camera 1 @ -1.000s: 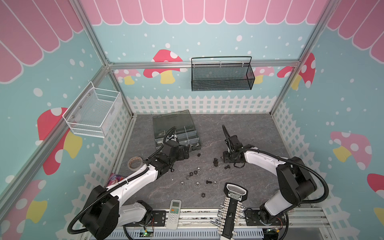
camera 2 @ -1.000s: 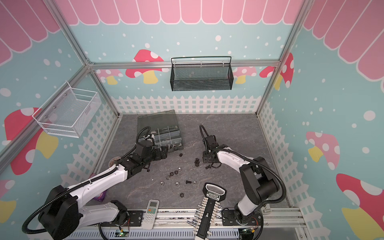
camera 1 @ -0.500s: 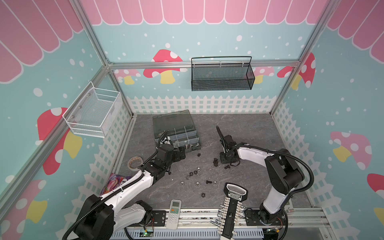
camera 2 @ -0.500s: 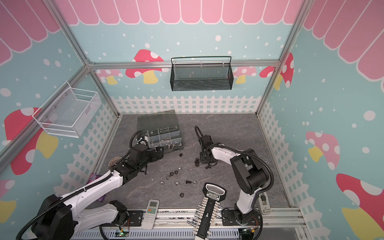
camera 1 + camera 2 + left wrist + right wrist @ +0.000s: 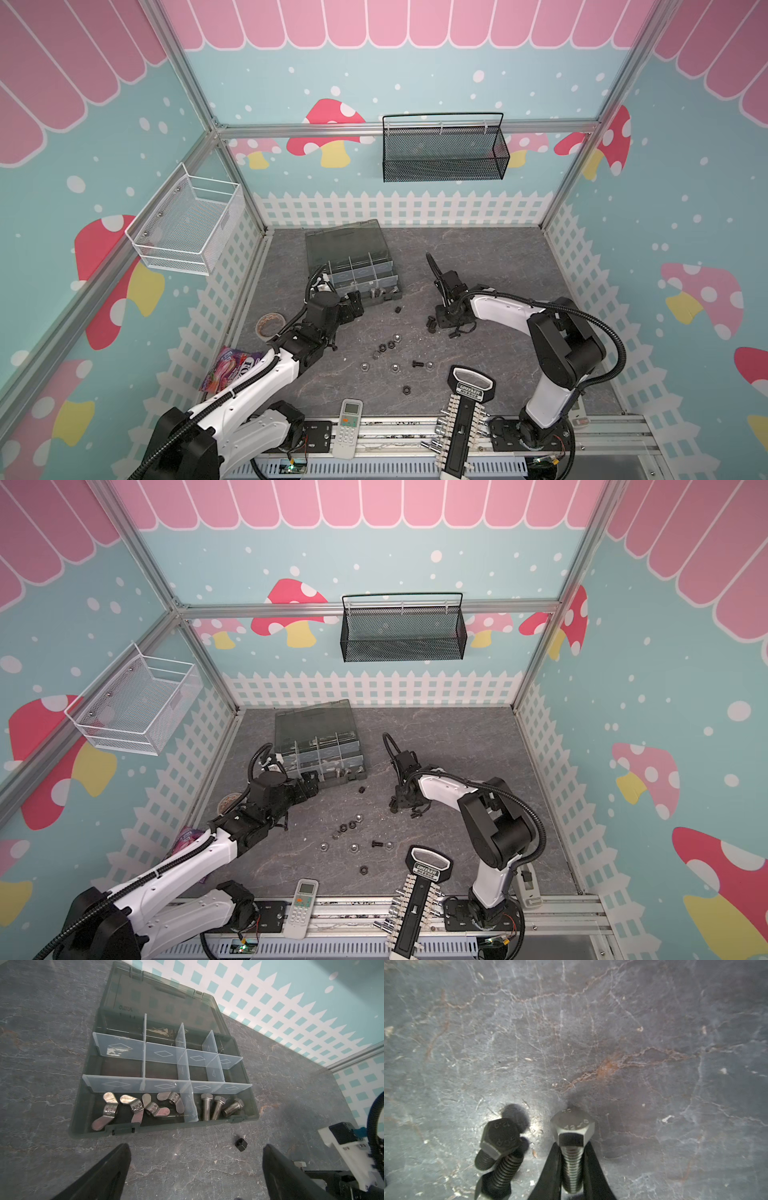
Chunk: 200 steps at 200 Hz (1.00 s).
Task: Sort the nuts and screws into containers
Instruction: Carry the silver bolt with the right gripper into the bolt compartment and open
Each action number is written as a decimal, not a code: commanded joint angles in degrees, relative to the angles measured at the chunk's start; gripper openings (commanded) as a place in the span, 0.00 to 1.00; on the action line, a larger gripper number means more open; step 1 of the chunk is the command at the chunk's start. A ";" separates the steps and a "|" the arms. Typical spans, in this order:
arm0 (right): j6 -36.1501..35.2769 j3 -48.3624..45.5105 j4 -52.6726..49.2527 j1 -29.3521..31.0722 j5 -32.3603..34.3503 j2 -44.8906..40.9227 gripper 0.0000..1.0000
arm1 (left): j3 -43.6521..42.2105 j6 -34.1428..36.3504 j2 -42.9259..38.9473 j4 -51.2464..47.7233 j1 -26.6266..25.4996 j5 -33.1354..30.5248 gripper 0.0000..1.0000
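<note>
I will lift my right gripper, swing over the black nut to the front silver-screw compartment past it, and release the matching screw.
The containers are compartments of a dark translucent organizer box, lid open. One front compartment holds three silver screws, another several wing nuts. My left gripper hovers open just in front of the box, nothing between its fingers; a black nut lies nearby. My right gripper is down at the table, shut on the shank of a silver screw. Two black screws lie crossed beside it. Several loose nuts and a black screw lie mid-table.
A white remote and a black socket rack lie at the front edge. A tape roll and a candy packet lie at the left. A black mesh basket and a white wire basket hang on the walls.
My right gripper shifted slightly left and closed on the silver screw. The left gripper drew back a little from the box and stayed open.
</note>
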 commanded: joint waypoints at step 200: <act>-5.12 45.13 3.44 13.89 -8.64 25.52 0.00 | -4.46 -6.22 -4.29 0.18 2.18 -1.80 0.99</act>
